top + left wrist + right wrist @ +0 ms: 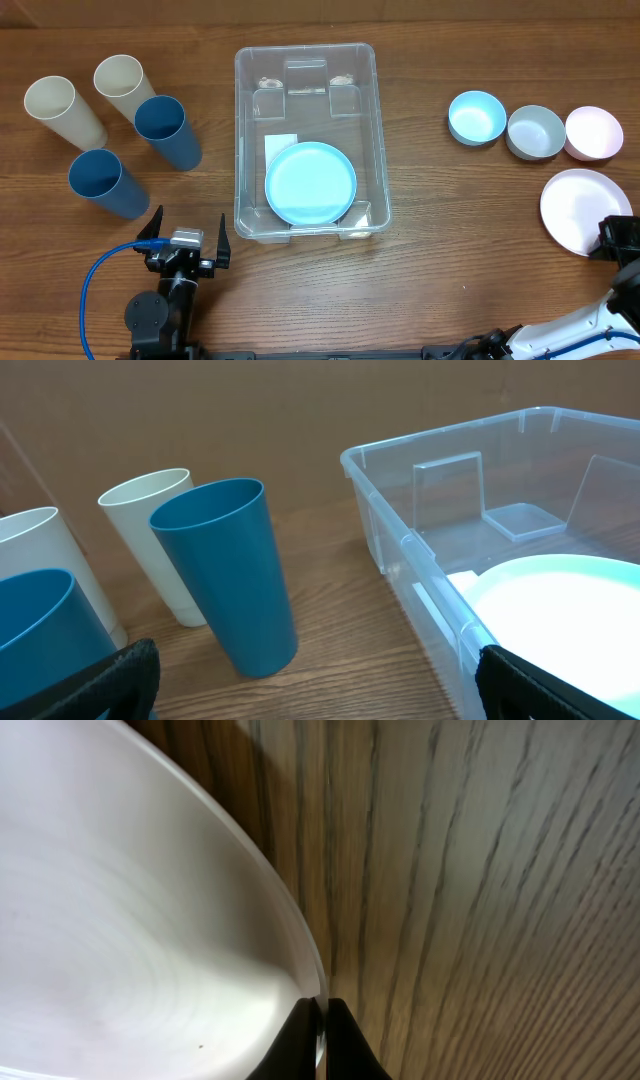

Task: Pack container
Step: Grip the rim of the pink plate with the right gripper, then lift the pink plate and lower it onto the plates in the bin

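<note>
My right gripper next needs to lift the white plate (583, 208), carry it across and lower it onto the light blue plate (310, 183), which lies to the gripper's left in the overhead view.
The clear container (244, 130) stands mid-table with a light blue plate (310, 183) inside, over its white label (281, 143). It also shows in the left wrist view (400, 530). My left gripper (186, 243) is open and empty near the front edge, left of the container's near corner (318, 690). My right gripper (612, 240) is shut on the rim of a white plate (583, 208) at the far right; the fingers pinch its edge (320, 1030), with the plate (130, 920) filling the left of that view.
Two cream cups (62, 108) (124, 85) and two blue cups (167, 130) (105, 182) stand at the left. A blue bowl (476, 117), a grey bowl (535, 132) and a pink bowl (594, 133) sit at the right back.
</note>
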You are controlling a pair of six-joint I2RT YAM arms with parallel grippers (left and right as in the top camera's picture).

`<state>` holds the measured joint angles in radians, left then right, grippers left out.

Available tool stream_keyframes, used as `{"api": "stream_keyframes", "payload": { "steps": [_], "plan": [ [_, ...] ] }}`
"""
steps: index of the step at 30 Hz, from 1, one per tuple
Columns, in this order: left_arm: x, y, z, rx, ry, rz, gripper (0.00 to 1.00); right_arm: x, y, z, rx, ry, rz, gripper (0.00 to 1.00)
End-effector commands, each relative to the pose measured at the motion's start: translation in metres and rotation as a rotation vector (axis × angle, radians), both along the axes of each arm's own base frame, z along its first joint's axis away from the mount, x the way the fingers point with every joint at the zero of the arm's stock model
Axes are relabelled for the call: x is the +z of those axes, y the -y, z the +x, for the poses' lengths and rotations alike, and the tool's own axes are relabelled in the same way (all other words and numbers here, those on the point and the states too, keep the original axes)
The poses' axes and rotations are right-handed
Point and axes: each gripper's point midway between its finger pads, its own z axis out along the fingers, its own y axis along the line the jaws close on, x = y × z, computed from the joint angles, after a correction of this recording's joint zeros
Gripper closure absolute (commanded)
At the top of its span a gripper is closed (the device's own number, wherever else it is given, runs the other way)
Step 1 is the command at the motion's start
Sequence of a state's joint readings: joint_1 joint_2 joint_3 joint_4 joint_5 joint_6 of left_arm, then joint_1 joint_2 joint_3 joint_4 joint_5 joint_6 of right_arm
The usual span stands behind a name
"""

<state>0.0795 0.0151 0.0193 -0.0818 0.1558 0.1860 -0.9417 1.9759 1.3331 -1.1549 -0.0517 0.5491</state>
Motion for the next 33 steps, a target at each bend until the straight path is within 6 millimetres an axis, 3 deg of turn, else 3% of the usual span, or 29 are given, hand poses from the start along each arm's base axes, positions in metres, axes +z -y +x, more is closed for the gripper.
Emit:
{"api": "stream_keyframes", "payload": {
  "steps": [1,7,14,18,23,30,33],
  "plan": [
    [0.000,-0.002,0.000,0.010,0.003,-0.010,0.00,0.013,-0.003,0.009,-0.002,0.045,0.007,0.96],
    [0.000,-0.002,0.000,0.010,0.003,-0.010,0.00,0.061,0.003,0.033,-0.003,0.184,-0.021,0.96],
    [0.000,-0.002,0.000,0.010,0.003,-0.010,0.00,0.119,-0.002,0.045,0.003,0.321,-0.078,0.96],
    [0.000,-0.002,0.000,0.010,0.003,-0.010,0.00,0.137,-0.010,0.050,0.024,0.390,-0.082,0.96],
    [0.000,-0.002,0.000,0.010,0.003,-0.010,0.00,0.144,-0.016,0.048,0.026,0.397,-0.075,0.96],
    [0.000,-0.002,0.000,0.010,0.004,-0.010,0.00,0.184,-0.047,0.080,0.156,0.675,0.002,0.96],
    [0.000,-0.002,0.000,0.010,0.003,-0.010,0.00,0.200,-0.070,0.093,0.245,0.737,0.005,0.96]
  ]
}}
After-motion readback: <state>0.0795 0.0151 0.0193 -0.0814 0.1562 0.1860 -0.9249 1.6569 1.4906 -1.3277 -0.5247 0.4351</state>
